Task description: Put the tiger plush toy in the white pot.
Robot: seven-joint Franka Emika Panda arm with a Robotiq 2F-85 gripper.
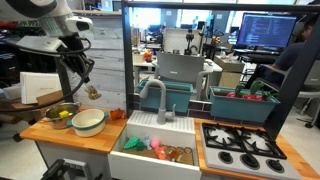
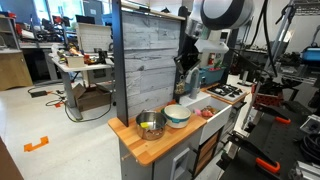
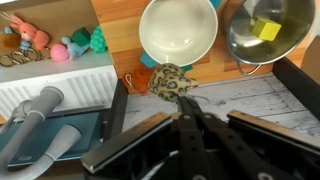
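Note:
My gripper shifts slightly toward the steel bowl's side next, staying high, to release the toy over the white pot's opening (image 1: pixel 89 117) (image 3: pixel 178 30), since the white pot below stands empty.
My gripper (image 3: pixel 180 98) is shut on the tiger plush toy (image 3: pixel 172 82), a small tan spotted soft toy hanging from the fingertips. In the wrist view the toy sits just below the rim of the white pot (image 3: pixel 178 28), which is round, empty and stands on the wooden counter. In an exterior view the gripper (image 1: pixel 92 86) holds the toy (image 1: pixel 94 92) in the air above and slightly right of the pot (image 1: pixel 88 122). The pot (image 2: pixel 177 115) and the gripper (image 2: pixel 182 73) also show in the other exterior view, and the toy can be seen there too, hanging from the fingertips.
A steel bowl (image 3: pixel 262 30) holding a yellow item stands beside the pot, and it also shows in both exterior views (image 1: pixel 62 115) (image 2: pixel 151 125). The white sink (image 1: pixel 150 158) holds pink and green toys (image 3: pixel 60 45), with a grey faucet (image 1: pixel 158 100) behind it. A stove top (image 1: pixel 240 145) is further along.

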